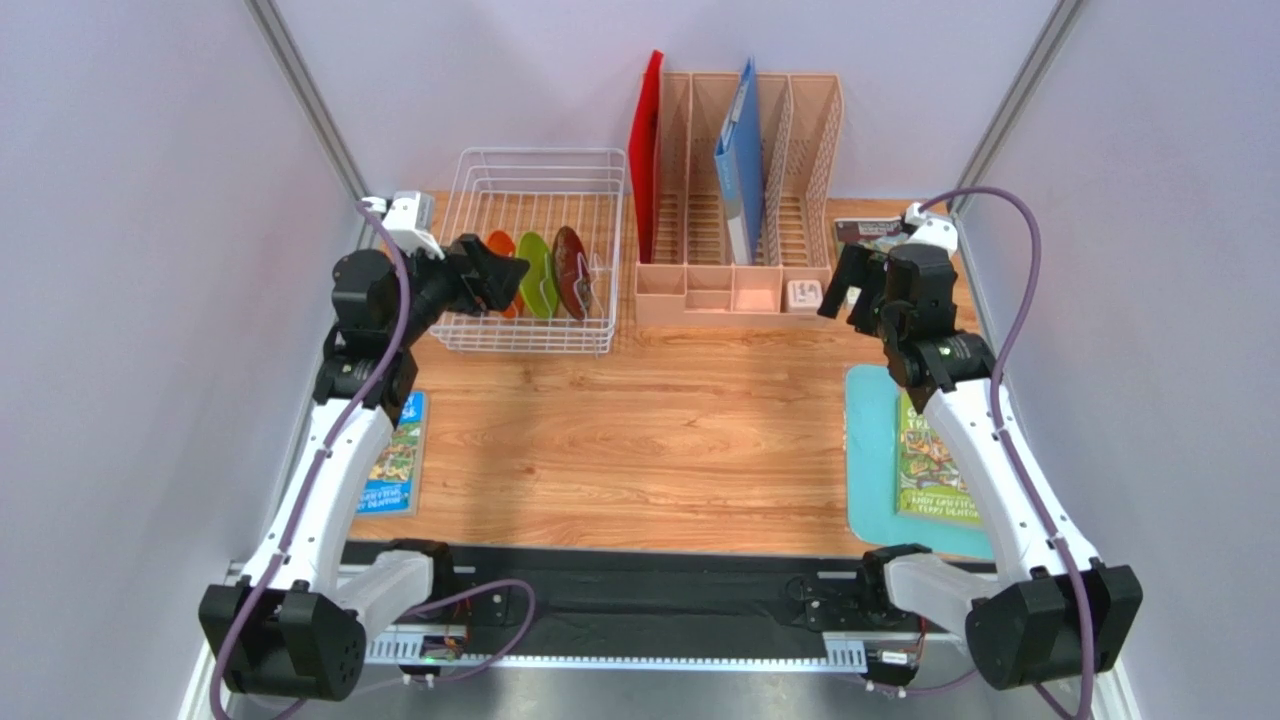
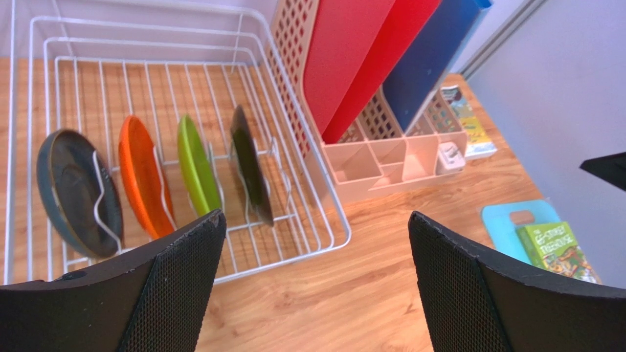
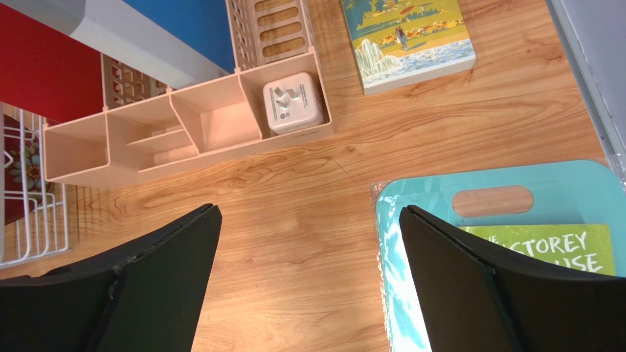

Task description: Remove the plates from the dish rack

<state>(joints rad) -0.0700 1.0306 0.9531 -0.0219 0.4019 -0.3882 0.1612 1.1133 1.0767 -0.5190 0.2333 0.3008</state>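
Observation:
Next, my left gripper moves down past the green plate to the dark red plate's upper rim, which is below, to its right in the top view.
The white wire dish rack (image 1: 541, 152) stands at the back left of the table. Four plates stand upright in it: dark teal-grey (image 2: 73, 191), orange (image 2: 143, 176), lime green (image 2: 197, 165) and dark red (image 2: 250, 161), seen edge-on. In the top view the green (image 1: 537, 273) and dark red (image 1: 570, 267) plates show, and the teal-grey one is hidden behind my left arm. My left gripper (image 1: 504, 279) is open and empty, above the rack's near left part (image 2: 316, 216). My right gripper (image 1: 849, 293) is open and empty over bare wood (image 3: 308, 209).
A peach-pink organiser (image 1: 736, 195) with red and blue folders stands right of the rack. A white box (image 3: 294, 103) sits in its front tray. A teal mat (image 1: 879, 465) with a green book (image 1: 935, 465) lies at the right. Another book (image 1: 394, 450) lies at the left.

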